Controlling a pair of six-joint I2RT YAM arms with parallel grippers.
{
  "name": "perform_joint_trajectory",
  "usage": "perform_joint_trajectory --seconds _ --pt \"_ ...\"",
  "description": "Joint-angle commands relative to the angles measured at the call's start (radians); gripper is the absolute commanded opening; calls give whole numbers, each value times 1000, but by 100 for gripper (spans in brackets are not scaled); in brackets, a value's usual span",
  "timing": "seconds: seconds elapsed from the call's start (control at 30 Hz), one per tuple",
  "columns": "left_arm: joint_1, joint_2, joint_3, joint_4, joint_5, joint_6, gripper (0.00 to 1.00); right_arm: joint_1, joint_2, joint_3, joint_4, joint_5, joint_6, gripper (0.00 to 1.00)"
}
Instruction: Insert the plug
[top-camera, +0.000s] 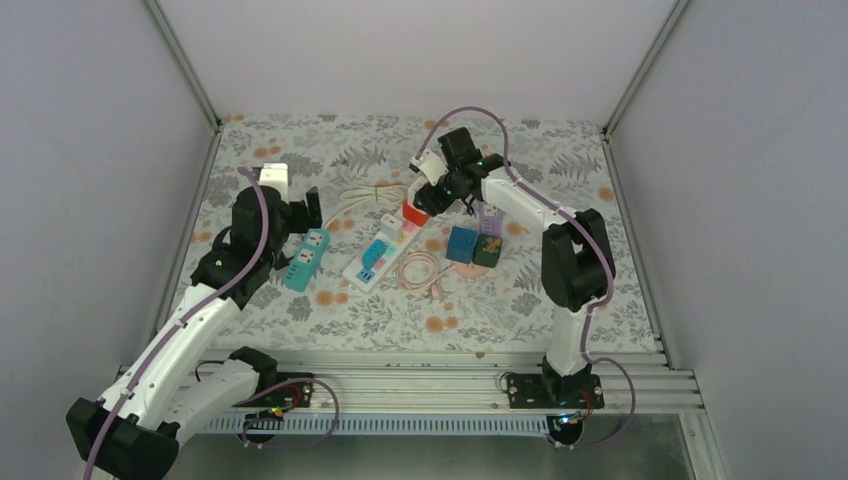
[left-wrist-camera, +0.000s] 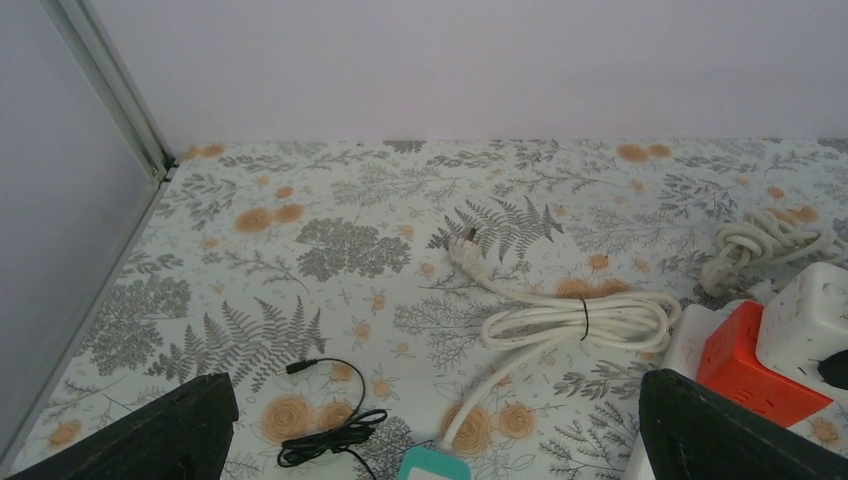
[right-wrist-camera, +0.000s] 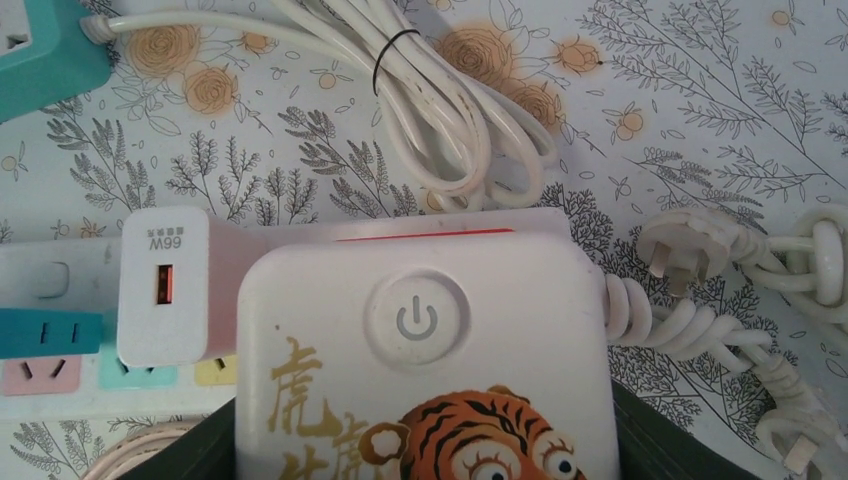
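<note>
The black plug (top-camera: 282, 260) lies below and back of my left gripper by the teal strip, so next it will move back, tilt its open fingers down and straddle the plug.
A white cube socket (right-wrist-camera: 420, 360) with a power button and a tiger print fills the right wrist view. My right gripper (right-wrist-camera: 425, 440) is shut on it, a dark finger pressed to each side. The cube sits on a red base (top-camera: 413, 212) at the end of the white power strip (top-camera: 375, 258). Its curly cord ends in a white three-pin plug (right-wrist-camera: 680, 255) lying on the mat. A white 66W charger (right-wrist-camera: 165, 290) is plugged into the strip beside the cube. My left gripper (top-camera: 305, 212) hangs open over the mat, nothing between its fingers (left-wrist-camera: 150, 430).
A teal power strip (top-camera: 307, 258) lies under the left gripper; its tied white cable (left-wrist-camera: 580, 320) ends in a plug (left-wrist-camera: 465, 247). A thin black cable (left-wrist-camera: 320, 420) lies near the left finger. Blue (top-camera: 461, 243), green (top-camera: 488, 250) and purple (top-camera: 490, 218) cubes and a pink cable (top-camera: 420, 270) sit centre-right.
</note>
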Motion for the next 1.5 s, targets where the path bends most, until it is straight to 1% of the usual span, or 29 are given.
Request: perform_joint_trajectory --seconds 0.0,0.1,0.13,0.2,0.27,0.37,0.5,0.57,0.63,0.73,0.83,1.07,1.13,1.23,1.4,1.47 --pt "7 21 20 -2 13 -35 100 5 66 30 -118 103 50 51" --pt "16 51 22 -30 -4 -95 100 5 12 92 -93 84 67 77" --pt "22 63 21 -40 -6 -120 100 7 -3 116 -93 62 64 81" --pt "40 92 16 -68 -8 -172 100 7 -68 92 3 95 101 88" --pt "76 126 1 -92 -5 -224 100 7 -130 66 65 69 103 93" --pt "140 169 -39 -94 21 -281 100 8 -189 59 102 73 139 96" --pt "227 221 -98 -107 -3 -334 99 7 -251 17 158 155 252 96" --pt "266 221 -145 -97 3 -362 95 7 -291 -22 198 139 311 94" --pt "305 211 -195 -62 41 -383 89 8 -322 -64 247 79 363 92" --pt "345 225 -255 -10 95 -406 83 16 -330 -97 296 -2 429 82" --pt "387 280 -282 33 150 -420 80 40 -323 -97 301 -21 462 75" --pt "414 429 -295 96 207 -433 73 106 -336 -100 355 -60 481 69" --pt "414 449 -310 120 216 -438 70 116 -342 -105 367 -71 483 69" --pt "414 474 -325 149 247 -432 63 135 -350 -114 376 -72 488 66" --pt "414 507 -347 169 250 -428 60 166 -364 -129 370 -59 494 62" --pt "414 514 -347 153 232 -429 56 175 -366 -139 373 -59 497 62"
